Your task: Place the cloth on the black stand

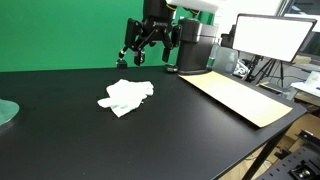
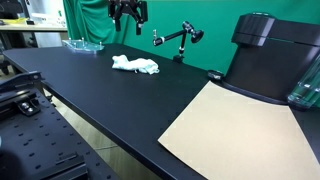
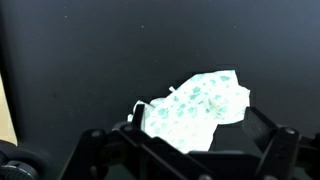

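I need to move my open gripper toward the clear dish next and lower it to the cloth's dish-side end (image 1: 112, 101) (image 3: 229, 98).
A crumpled white cloth (image 1: 125, 96) with pale green print lies on the black table, seen in both exterior views (image 2: 135, 65). My gripper (image 1: 139, 50) hangs open and empty well above it (image 2: 127, 13). In the wrist view the cloth (image 3: 197, 105) lies between and below the spread fingers of the gripper (image 3: 200, 122). The black stand (image 2: 178, 40), a thin jointed arm on a small base, stands on the table behind and beside the cloth. In an exterior view the stand (image 1: 122, 63) shows right next to the gripper and partly merges with it.
A large beige sheet (image 1: 235, 95) lies on the table's side (image 2: 230, 125). A black cylindrical machine (image 1: 195, 45) stands at the sheet's far end (image 2: 262, 60). A clear greenish dish (image 2: 82, 44) sits near the table edge (image 1: 5, 112). A green backdrop stands behind.
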